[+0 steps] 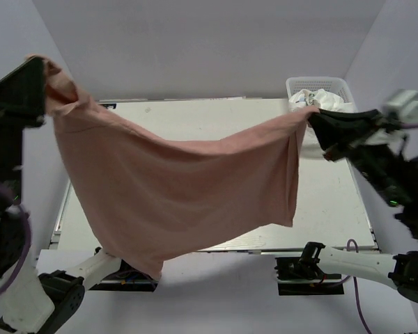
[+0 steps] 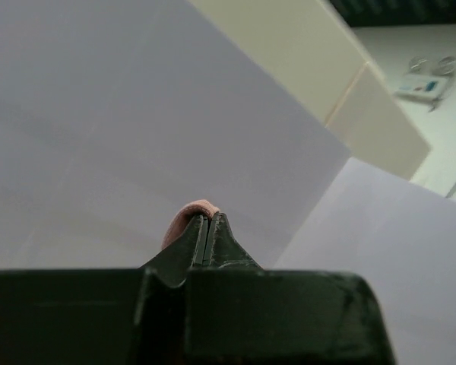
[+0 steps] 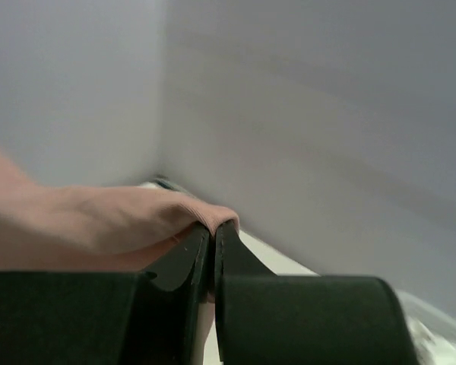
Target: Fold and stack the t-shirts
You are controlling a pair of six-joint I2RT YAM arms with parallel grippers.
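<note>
The pink shirt hangs stretched above the table. My right gripper will next lower the shirt's corner outward, near the far edge of the table beside the basket.
The dusty pink t-shirt (image 1: 174,188) hangs stretched in the air above the table, held at two corners. My left gripper (image 1: 36,73) is shut on its left corner, high at the far left; a bit of pink cloth (image 2: 188,217) shows over the closed jaws of my left gripper (image 2: 210,218) in the left wrist view. My right gripper (image 1: 313,117) is shut on the shirt's right corner near the basket; the pink cloth (image 3: 114,217) folds over the closed tips of my right gripper (image 3: 213,226) in the right wrist view. White t-shirts with dark print (image 1: 319,99) lie bunched in the basket.
A white plastic mesh basket (image 1: 334,85) stands at the table's far right corner. The white table (image 1: 334,202) lies below the hanging shirt. Grey walls enclose the left, back and right sides.
</note>
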